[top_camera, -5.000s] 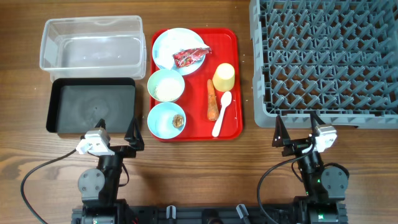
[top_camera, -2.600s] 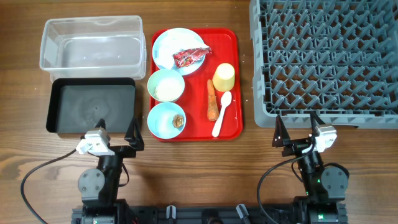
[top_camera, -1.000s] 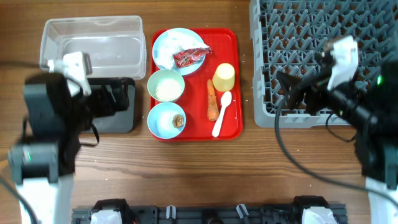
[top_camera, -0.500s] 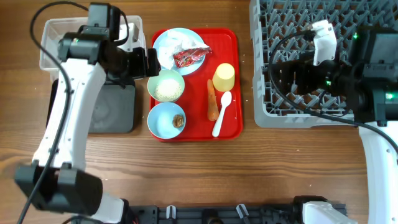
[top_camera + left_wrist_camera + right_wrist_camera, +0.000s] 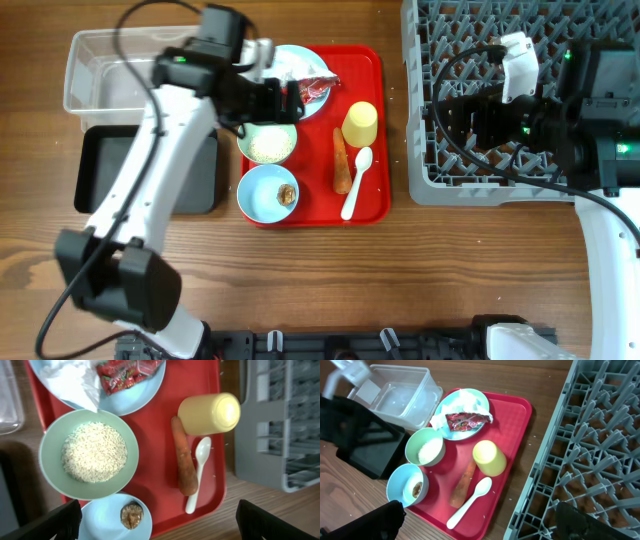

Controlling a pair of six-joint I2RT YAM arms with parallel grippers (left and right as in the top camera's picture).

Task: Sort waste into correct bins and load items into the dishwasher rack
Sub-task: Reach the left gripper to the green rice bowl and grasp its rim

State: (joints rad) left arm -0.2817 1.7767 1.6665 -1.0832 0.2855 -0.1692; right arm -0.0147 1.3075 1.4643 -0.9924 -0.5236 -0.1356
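Next, my open left gripper lowers over the pale green bowl's rim on the carrot-facing side, since bare red tray there leaves room for a finger.
The red tray (image 5: 376,75) holds a light blue plate (image 5: 262,72) with the snack wrapper (image 5: 310,90) and napkin (image 5: 70,377), a pale green bowl (image 5: 267,140) of rice (image 5: 94,452), a light blue bowl (image 5: 262,195) with the brown lump (image 5: 287,194), the carrot (image 5: 342,160), the yellow cup (image 5: 360,124) and the spoon (image 5: 357,182). My left gripper (image 5: 272,100) hangs open and empty above the plate and rice bowl; it also shows in the left wrist view (image 5: 160,525). My right gripper (image 5: 455,125) is open and empty over the dishwasher rack's (image 5: 520,60) front left part; it also shows in the right wrist view (image 5: 485,525).
The clear tub (image 5: 120,70) stands at the back left, with the black tray (image 5: 95,170) in front of it, partly under my left arm. The rack fills the back right. Bare wooden table lies in front of the red tray.
Both arms have risen from the front edge. The left gripper has moved right from the bins to above the red tray. The right gripper has moved back over the rack.
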